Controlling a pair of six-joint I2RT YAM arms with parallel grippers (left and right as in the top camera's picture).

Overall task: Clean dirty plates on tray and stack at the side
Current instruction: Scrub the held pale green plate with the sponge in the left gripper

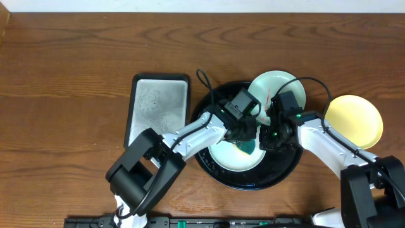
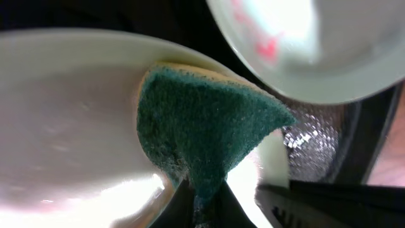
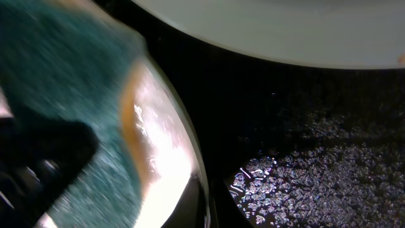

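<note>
The grey metal tray (image 1: pixel 157 118) is empty. My left gripper should move up and to the left in the overhead view, over that tray, and then let go of the sponge (image 1: pixel 248 147).
A black round tray (image 1: pixel 288 166) holds a pale mint plate (image 1: pixel 229 158), and a second mint plate (image 1: pixel 278 85) with a red smear leans over its far rim. A yellow plate (image 1: pixel 354 119) lies on the table to the right. My left gripper (image 1: pixel 245 138) is shut on a green sponge (image 1: pixel 248 147) and presses it onto the near plate (image 2: pixel 63 126). In the left wrist view the sponge (image 2: pixel 202 126) fans out from the jaws (image 2: pixel 205 206), with the smeared plate (image 2: pixel 304 44) above. My right gripper (image 3: pixel 205 202) is shut on that near plate's rim (image 3: pixel 168 126); the sponge (image 3: pixel 63 95) looks blurred.
A rectangular grey metal tray (image 1: pixel 158 107) lies left of the black tray. The black tray's floor (image 3: pixel 316 164) is wet with droplets. Both arms reach in over the tray from opposite sides, and black cables loop above it.
</note>
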